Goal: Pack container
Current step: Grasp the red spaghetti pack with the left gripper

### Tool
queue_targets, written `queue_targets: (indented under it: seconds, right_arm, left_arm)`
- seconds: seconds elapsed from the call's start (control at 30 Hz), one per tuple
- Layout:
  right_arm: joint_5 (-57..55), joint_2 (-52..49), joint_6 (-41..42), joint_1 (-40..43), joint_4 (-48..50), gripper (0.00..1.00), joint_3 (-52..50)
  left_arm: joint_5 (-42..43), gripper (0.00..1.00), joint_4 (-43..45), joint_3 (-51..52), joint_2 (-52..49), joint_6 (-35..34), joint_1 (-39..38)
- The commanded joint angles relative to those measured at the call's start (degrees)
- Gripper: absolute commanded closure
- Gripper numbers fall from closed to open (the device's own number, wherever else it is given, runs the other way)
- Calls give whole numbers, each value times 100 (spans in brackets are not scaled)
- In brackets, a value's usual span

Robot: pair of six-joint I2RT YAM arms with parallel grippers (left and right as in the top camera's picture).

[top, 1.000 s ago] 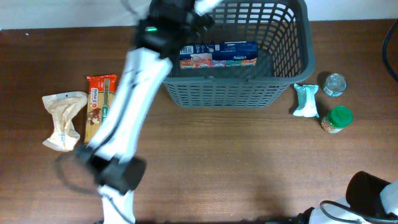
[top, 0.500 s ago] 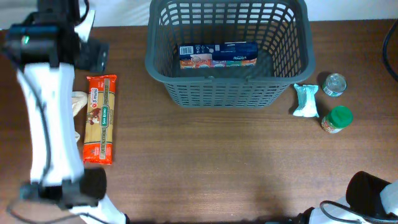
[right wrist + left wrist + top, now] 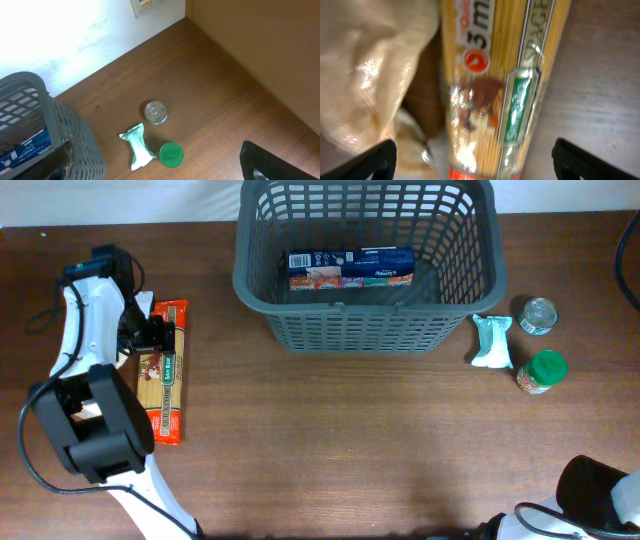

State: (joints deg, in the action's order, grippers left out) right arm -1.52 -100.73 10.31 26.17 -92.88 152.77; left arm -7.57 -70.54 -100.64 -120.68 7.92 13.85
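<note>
The spaghetti pack is below and between the left gripper's open fingers, so the left gripper next needs to go down over its green label (image 3: 168, 369) (image 3: 518, 107) and close on both long edges.
The dark grey basket (image 3: 365, 332) stands at the back middle of the table with a blue box (image 3: 350, 268) lying inside; its corner shows in the right wrist view (image 3: 35, 125). A spaghetti pack (image 3: 162, 375) lies at the left. My left gripper (image 3: 148, 335) is open and low over the pack's upper half. In the left wrist view its fingers (image 3: 475, 162) straddle the pack (image 3: 495, 75), not touching it. A crumpled beige bag (image 3: 365, 75) lies right beside the pack, mostly hidden under my arm from overhead. My right gripper (image 3: 160, 172) is open and empty, high above the right side.
Right of the basket lie a mint green pouch (image 3: 491, 342), a green-lidded jar (image 3: 543, 371) and a small metal can (image 3: 538, 315); all three also show in the right wrist view. A wall and a brown panel bound the far right corner.
My left arm swung from over the basket to the left and came down over the spaghetti pack. The blue box stays in the basket. The right arm has not moved.
</note>
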Motion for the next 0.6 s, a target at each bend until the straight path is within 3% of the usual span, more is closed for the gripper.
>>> queue_targets:
  seconds: [0.0,0.33,0.43,0.53,0.57]
  right_arm:
    - [-68,-2,24,20,7,1,-26]
    - [-68,-2,24,20,7,1,-26]
    - [-70,-2,24,20,7,1,-26]
    - [-68,-2,24,20,7,1,-26]
    - [-68,-2,24,20,7,1,-26]
  left_arm:
    - [216,9,356,422,-219,68,22]
    - [181,11,1397,1139,-326,74,85]
    - [181,19,1506,1250,-450,72,85]
    - [181,36,1508,1257,-605,72,85]
    - [181,46,1508,1257,-638,72,85]
